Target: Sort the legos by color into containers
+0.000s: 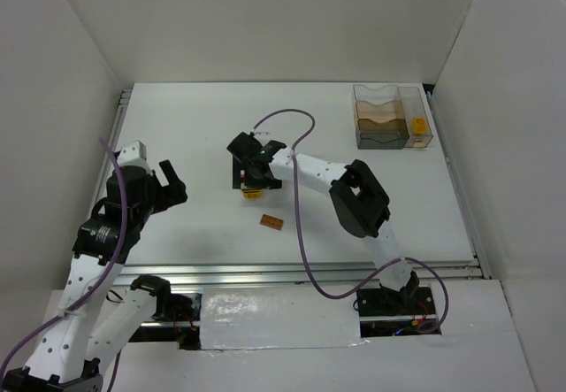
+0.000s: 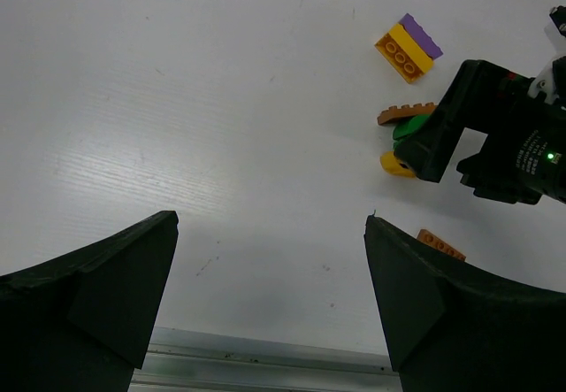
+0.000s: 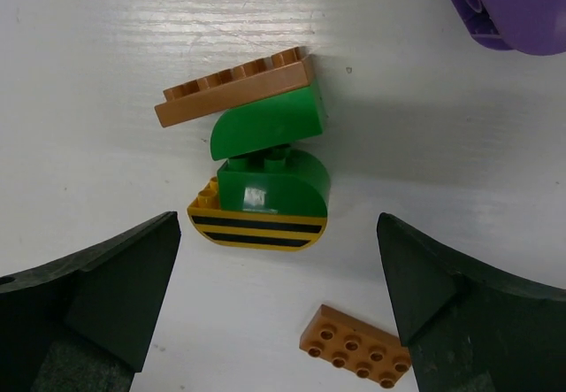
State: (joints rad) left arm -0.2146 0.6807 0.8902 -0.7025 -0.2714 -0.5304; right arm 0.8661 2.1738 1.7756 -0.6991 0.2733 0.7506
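Note:
The right gripper lowers around the stack's near end next, then closes, as the yellow black-striped brick and the green brick on it show between my open fingers.
My right gripper is open and hovers low over a stack of legos: a brown plate, two green bricks and a yellow black-striped brick. In its wrist view the open gripper straddles the stack's near end. A flat brown brick lies just in front, also in the top view. A purple brick lies at the upper right. A yellow and purple pair lies beyond. My left gripper is open and empty, well left of the legos. The clear divided container stands far right and holds a yellow brick.
White walls enclose the table on the left, back and right. A metal rail runs along the near table edge. A purple cable loops from the right arm across the table beside the brown brick.

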